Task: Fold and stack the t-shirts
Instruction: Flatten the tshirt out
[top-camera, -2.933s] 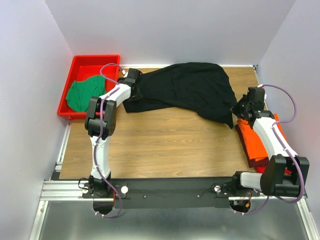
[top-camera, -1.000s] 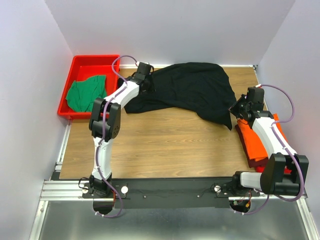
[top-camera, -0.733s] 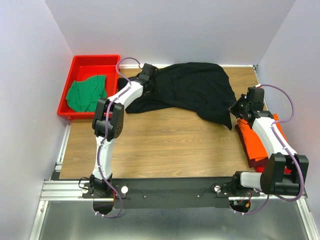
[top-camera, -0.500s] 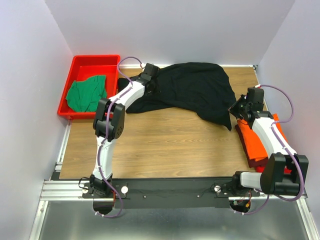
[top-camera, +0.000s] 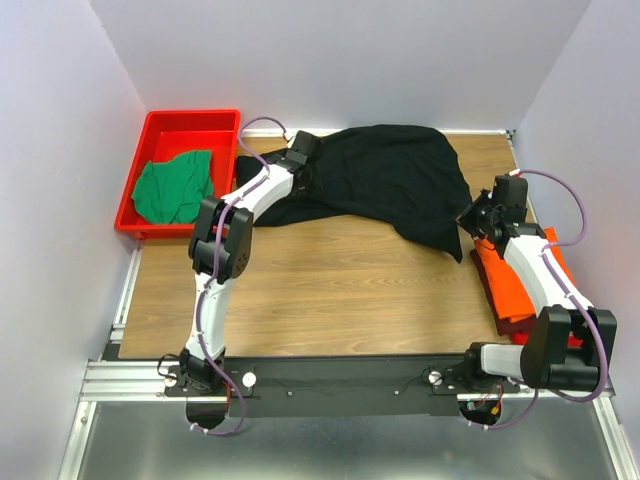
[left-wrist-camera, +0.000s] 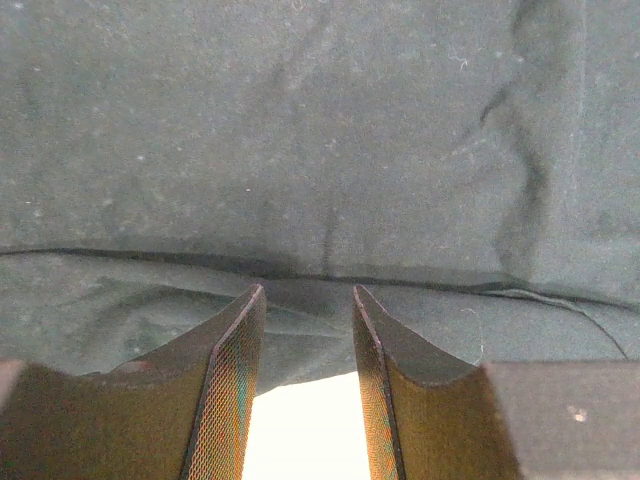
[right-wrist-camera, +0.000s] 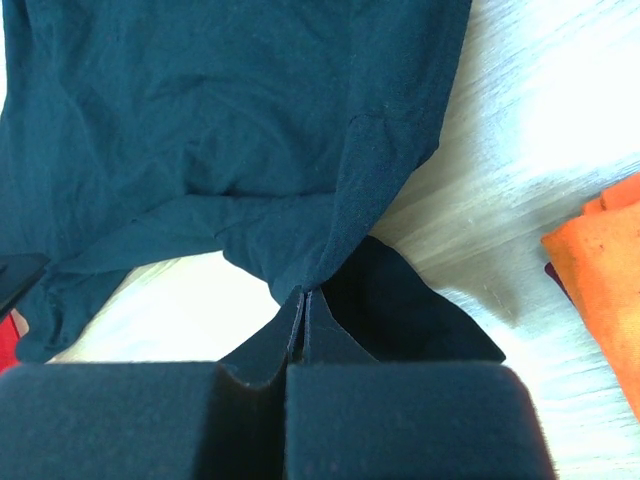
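My left gripper moves down onto the folded near edge of the black t-shirt next, since the gripper's open fingers are already right over that folded edge.
The black t-shirt (top-camera: 385, 180) lies rumpled across the far part of the table. My left gripper (top-camera: 298, 158) is over its left end; in the left wrist view (left-wrist-camera: 305, 300) its jaws are open, with the black cloth (left-wrist-camera: 320, 150) just beyond the fingertips. My right gripper (top-camera: 472, 222) is shut on the shirt's right corner, seen pinched in the right wrist view (right-wrist-camera: 303, 298). The green t-shirt (top-camera: 172, 188) lies bunched in the red tray (top-camera: 190, 125). The orange t-shirt (top-camera: 522, 285) lies folded at the right edge, under my right arm.
A dark red cloth (top-camera: 515, 325) peeks out under the orange shirt. White walls close in the left, far and right sides. Bare wooden tabletop (top-camera: 330, 290) lies in front of the black shirt.
My left gripper has moved right from the shirt's left edge onto its upper left part, and the cloth there lies as it did. The right arm has stayed put.
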